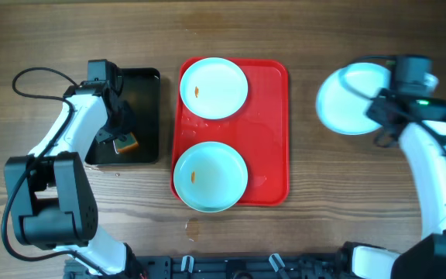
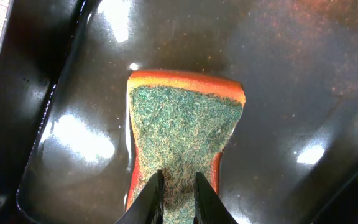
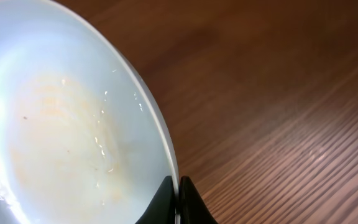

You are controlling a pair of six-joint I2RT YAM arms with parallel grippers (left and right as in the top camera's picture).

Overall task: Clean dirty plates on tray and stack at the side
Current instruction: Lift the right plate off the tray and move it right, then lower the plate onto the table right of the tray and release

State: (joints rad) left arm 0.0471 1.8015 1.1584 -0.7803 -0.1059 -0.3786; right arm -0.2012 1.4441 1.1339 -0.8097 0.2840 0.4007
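The bare wood is clear below the robot's right gripper, so the right gripper needs to move down and slightly back to let go of the plate there.
Two pale blue plates lie on the red tray (image 1: 273, 132): a far plate (image 1: 214, 87) and a near plate (image 1: 210, 176), each with a small orange smear. A third plate (image 1: 351, 98) is off the tray at the right over the wood; my right gripper (image 1: 384, 108) is shut on its rim, which also shows in the right wrist view (image 3: 67, 118), gripper (image 3: 178, 183). My left gripper (image 2: 177, 186) is shut on an orange sponge with a green scrub face (image 2: 182, 124) (image 1: 125, 142), down in the black tray (image 1: 142, 85).
The black tray (image 2: 303, 81) has a wet, shiny floor and raised rim, left of the red tray. Bare wooden table (image 3: 291, 93) lies right of the held plate. Cables loop near both arms.
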